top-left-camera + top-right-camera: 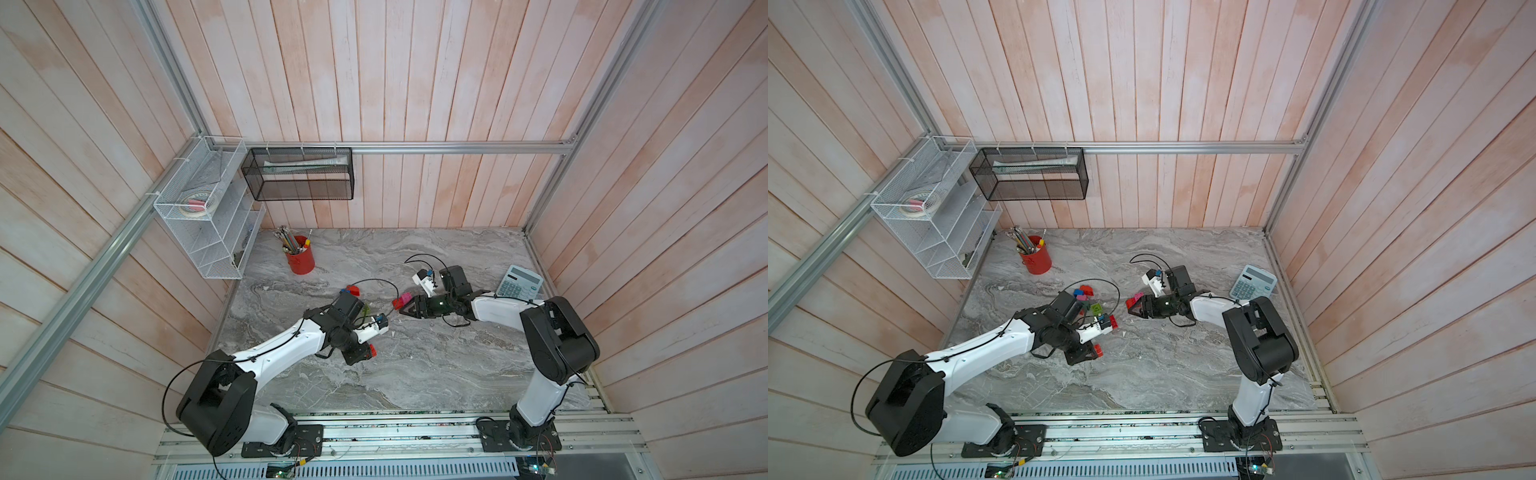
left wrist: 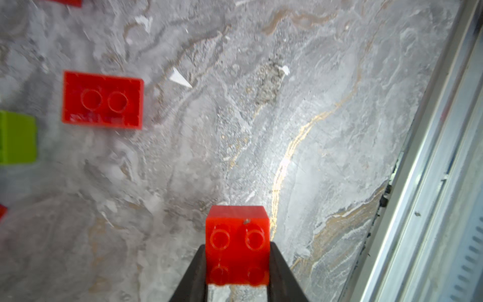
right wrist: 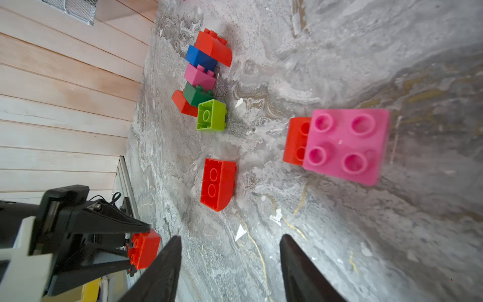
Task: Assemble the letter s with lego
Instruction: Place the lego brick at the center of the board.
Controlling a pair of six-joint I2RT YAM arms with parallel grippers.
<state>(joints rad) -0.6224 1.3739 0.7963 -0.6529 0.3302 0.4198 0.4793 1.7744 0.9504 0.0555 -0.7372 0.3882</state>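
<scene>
Next, my left gripper moves down and releases the red lego brick onto the table, since the bare marble point(image 1: 371, 363) beside the gold vein lies directly below.
My left gripper point(image 2: 237, 245) is shut on a red lego brick point(image 2: 236, 243), studs facing the camera, held just above the marble table point(image 1: 415, 374); in both top views it shows at the arm's tip point(image 1: 371, 350) point(image 1: 1098, 350). My right gripper point(image 3: 231, 236) is open with only table between its fingers. Just beyond it a pink brick point(image 3: 347, 146) sits stacked on a red brick point(image 3: 296, 141). A curved red brick point(image 3: 218, 183) lies upside down between the arms. Farther left lies a cluster: red point(image 3: 213, 47), blue point(image 3: 200, 57), pink point(image 3: 200, 75), dark green point(image 3: 197, 94) and lime point(image 3: 211, 115) bricks.
A red pencil cup point(image 1: 300, 259) stands at the back left. A calculator point(image 1: 520, 282) lies at the right edge behind the right arm. A white wire rack point(image 1: 208, 216) and a black mesh basket point(image 1: 299, 174) hang on the walls. A metal rail point(image 1: 395, 432) borders the front edge.
</scene>
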